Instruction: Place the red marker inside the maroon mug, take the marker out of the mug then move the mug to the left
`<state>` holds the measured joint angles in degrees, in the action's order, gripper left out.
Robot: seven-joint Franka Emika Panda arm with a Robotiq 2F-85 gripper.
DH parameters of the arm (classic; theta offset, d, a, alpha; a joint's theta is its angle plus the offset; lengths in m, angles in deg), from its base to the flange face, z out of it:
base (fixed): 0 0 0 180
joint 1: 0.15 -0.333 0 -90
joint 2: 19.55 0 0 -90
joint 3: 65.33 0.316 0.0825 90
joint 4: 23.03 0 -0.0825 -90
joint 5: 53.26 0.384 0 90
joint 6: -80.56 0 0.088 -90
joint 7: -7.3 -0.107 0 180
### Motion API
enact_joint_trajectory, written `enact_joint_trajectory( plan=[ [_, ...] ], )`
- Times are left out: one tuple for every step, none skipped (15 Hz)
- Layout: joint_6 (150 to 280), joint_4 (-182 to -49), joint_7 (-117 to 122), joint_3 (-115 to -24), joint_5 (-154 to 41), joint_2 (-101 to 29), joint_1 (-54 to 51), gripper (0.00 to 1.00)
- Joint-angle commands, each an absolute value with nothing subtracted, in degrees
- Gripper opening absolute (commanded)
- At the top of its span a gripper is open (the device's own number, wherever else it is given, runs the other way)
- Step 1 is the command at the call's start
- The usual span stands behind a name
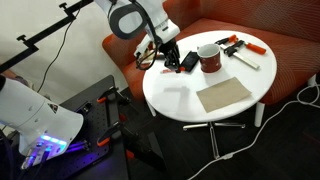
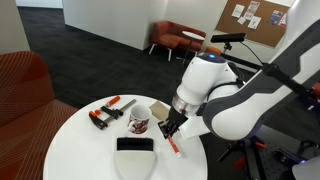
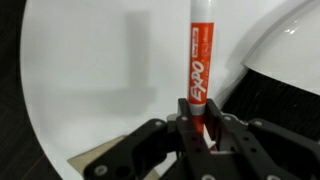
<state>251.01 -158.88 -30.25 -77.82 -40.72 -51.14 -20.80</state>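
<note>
The mug's opening (image 1: 209, 49) faces up outward of my gripper, so I will raise my gripper outward, tilt it over the mug's rim, lower the red marker in and let go.
My gripper (image 3: 196, 125) is shut on the red marker (image 3: 199, 60), which has a red body, a whitish end and "EXPO" lettering and sticks out past the fingertips over the white table. In an exterior view the gripper (image 2: 170, 130) hangs just right of the maroon mug (image 2: 139, 120), with the marker (image 2: 174, 147) held roughly level above the table. In an exterior view the gripper (image 1: 170, 60) is left of the mug (image 1: 209, 57), and the marker is visible there. The mug stands upright and shows no marker inside.
The round white table (image 1: 180, 105) also holds orange-and-black clamp tools (image 1: 236, 45) (image 2: 105, 115), a white-handled black brush (image 1: 246, 61) and a flat tan mat (image 1: 222, 95). A red couch (image 1: 290, 50) stands behind the table. Cables lie on the floor.
</note>
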Motion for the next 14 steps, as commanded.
enact_joint_trajectory(
  plan=[
    [249.06, -163.77, -33.15, -84.07, -45.30, -42.58, -27.66, 0.05],
    [248.92, -163.69, -34.55, -86.74, -47.31, -41.52, -30.20, 0.05],
    [248.76, -163.48, -36.48, -89.31, -49.67, -40.59, -32.51, 0.05],
    [248.24, -162.80, -38.67, -91.88, -52.30, -39.89, -34.79, 0.05],
    [247.85, -161.99, -41.09, -94.24, -55.09, -39.34, -36.77, 0.05],
    [247.17, -161.00, -43.40, -96.36, -57.70, -39.09, -38.59, 0.05],
    [246.42, -159.64, -45.94, -98.18, -60.22, -39.15, -40.15, 0.05],
    [246.02, -158.61, -48.16, -99.36, -62.50, -39.23, -41.17, 0.05],
    [245.24, -157.17, -50.43, -100.18, -64.57, -39.61, -41.83, 0.05],
    [244.64, -155.95, -52.39, -100.59, -66.36, -40.03, -42.17, 0.05],
    [244.27, -154.63, -54.33, -100.73, -67.93, -40.69, -42.24, 0.05],
    [244.05, -153.44, -56.41, -100.88, -69.57, -41.24, -42.25, 0.05],
    [243.89, -152.25, -58.48, -100.94, -71.23, -42.00, -42.17, 0.05],
    [244.16, -151.10, -60.67, -101.24, -73.10, -42.92, -42.20, 0.05]
  ],
)
